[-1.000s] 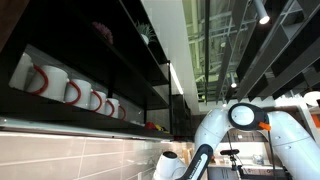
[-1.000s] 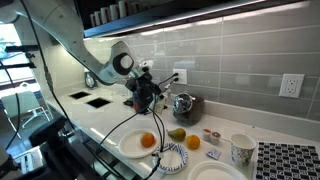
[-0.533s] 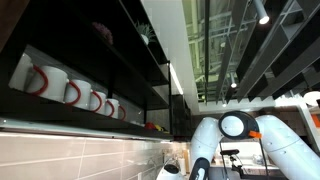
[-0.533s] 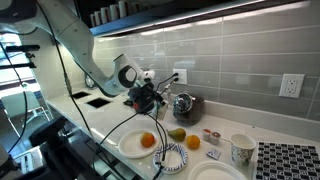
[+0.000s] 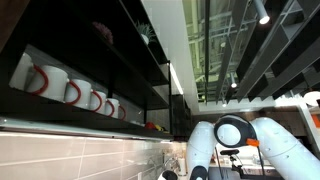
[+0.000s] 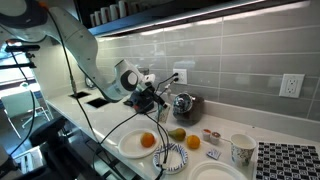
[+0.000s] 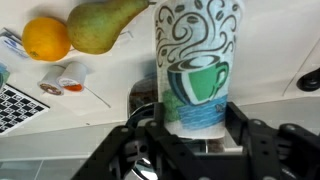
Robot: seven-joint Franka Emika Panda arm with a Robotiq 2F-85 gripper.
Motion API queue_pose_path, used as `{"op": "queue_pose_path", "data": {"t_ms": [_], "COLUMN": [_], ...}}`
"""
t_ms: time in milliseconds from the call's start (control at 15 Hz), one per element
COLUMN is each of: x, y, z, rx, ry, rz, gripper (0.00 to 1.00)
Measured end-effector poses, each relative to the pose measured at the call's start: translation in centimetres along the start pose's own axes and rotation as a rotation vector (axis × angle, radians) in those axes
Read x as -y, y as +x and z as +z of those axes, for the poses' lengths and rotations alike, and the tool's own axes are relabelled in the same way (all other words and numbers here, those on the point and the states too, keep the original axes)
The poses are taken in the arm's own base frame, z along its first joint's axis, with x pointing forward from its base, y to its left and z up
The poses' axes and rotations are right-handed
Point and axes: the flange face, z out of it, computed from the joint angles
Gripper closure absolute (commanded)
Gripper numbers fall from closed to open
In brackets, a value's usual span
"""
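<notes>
My gripper needs to go straight down and let go of the paper cup, because the cup hangs above a clear patch of counter beside the metal kettle [image 6: 183, 105].
In the wrist view my gripper [image 7: 195, 130] is shut on a white paper cup [image 7: 197, 60] printed with a green cup and swirls; the fingers press its lower sides. An orange [image 7: 46, 38] and a pear [image 7: 100, 22] lie beyond it. In an exterior view the gripper [image 6: 150, 97] hangs over the white counter, just beside a metal kettle [image 6: 183, 105]. The orange [image 6: 147, 140] and the pear [image 6: 177, 134] lie on the counter off to one side, not under the held cup.
A second paper cup [image 6: 241, 150], a patterned bowl [image 6: 172, 158], small creamer pods [image 6: 210, 136] and a black-and-white mat [image 6: 288, 160] stand along the counter. The grey tiled wall has outlets [image 6: 291, 85]. Mugs [image 5: 70, 92] line a dark shelf above the arm [image 5: 232, 132].
The arm's elbow has swung lower and sideways in both exterior views. The gripper has moved down, still shut on the cup.
</notes>
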Motion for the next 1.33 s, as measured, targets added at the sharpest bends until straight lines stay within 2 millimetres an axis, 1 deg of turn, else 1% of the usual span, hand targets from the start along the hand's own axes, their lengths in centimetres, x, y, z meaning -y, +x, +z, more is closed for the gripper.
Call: {"op": "queue_pose_path", "data": {"t_ms": [200, 333, 400, 533, 600, 667, 1000, 1133, 1333], "x": [0.7, 0.8, 0.8, 0.6, 0.6, 0.6, 0.9, 1.2, 2.0], "y": [-1.0, -1.2, -1.2, -1.2, -1.2, -1.2, -1.0, -0.8, -1.8], "z": [0.9, 1.4, 1.6, 1.9, 2.0, 2.0, 1.8, 1.4, 0.0], "rx": [0.016, 0.018, 0.017, 0.013, 0.011, 0.011, 0.000, 0.002, 0.093], "ry": [-0.001, -0.004, -0.006, -0.012, -0.014, -0.015, -0.002, 0.009, 0.034], "rz": [-0.005, 0.001, 0.006, 0.013, 0.015, 0.016, 0.017, 0.019, -0.005], "gripper": [0.63, 0.62, 0.20, 0.06, 0.02, 0.00, 0.00, 0.00, 0.00]}}
